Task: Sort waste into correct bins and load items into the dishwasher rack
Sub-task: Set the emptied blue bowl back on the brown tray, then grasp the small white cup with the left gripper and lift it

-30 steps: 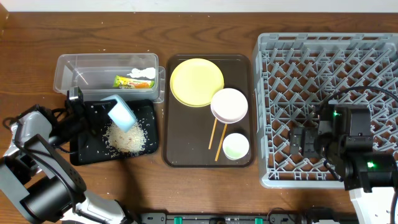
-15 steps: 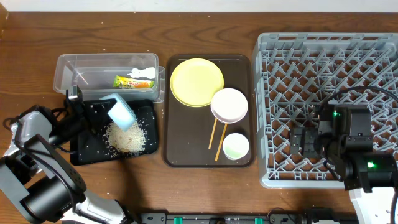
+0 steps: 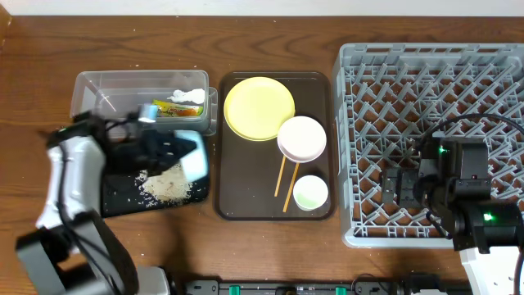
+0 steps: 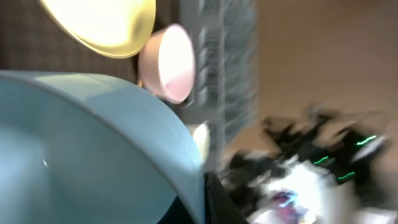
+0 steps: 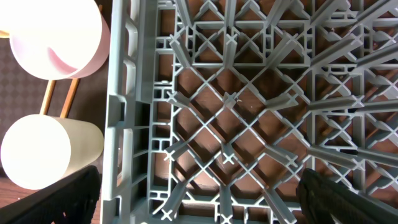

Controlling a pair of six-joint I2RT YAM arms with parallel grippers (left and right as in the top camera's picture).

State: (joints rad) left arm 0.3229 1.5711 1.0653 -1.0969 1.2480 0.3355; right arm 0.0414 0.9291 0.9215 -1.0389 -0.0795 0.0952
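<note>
My left gripper swings over the serving tray's corner beside the chopsticks next, turns the bowl upright, lowers it and releases the bowl's rim, since that corner is bare.
My left gripper [image 3: 182, 151] is shut on the rim of the light blue bowl [image 3: 195, 156] and holds it tilted over the right edge of the black tray [image 3: 115, 197]. Rice scraps [image 3: 166, 183] lie in that tray. The bowl fills the blurred left wrist view [image 4: 93, 143], with my finger [image 4: 211, 199] at its rim. The clear tub [image 3: 98, 92] holds the green-and-yellow wrapper [image 3: 168, 107] and the white tissue [image 3: 188, 96]. My right gripper [image 3: 394, 187] is open and empty over the grey rack [image 3: 458, 57], whose lattice shows in the right wrist view [image 5: 236, 112].
The dark brown serving tray [image 3: 237, 197] holds the yellow plate [image 3: 259, 108], the white bowl [image 3: 302, 138], the small cup [image 3: 311, 192] and the chopsticks [image 3: 282, 182]. The right wrist view shows the bowl [image 5: 59, 40] and the cup [image 5: 43, 152] just outside the rack wall.
My left arm has swung right with the light blue bowl, from over the black tray's upper middle to its right edge. The right arm has not moved.
</note>
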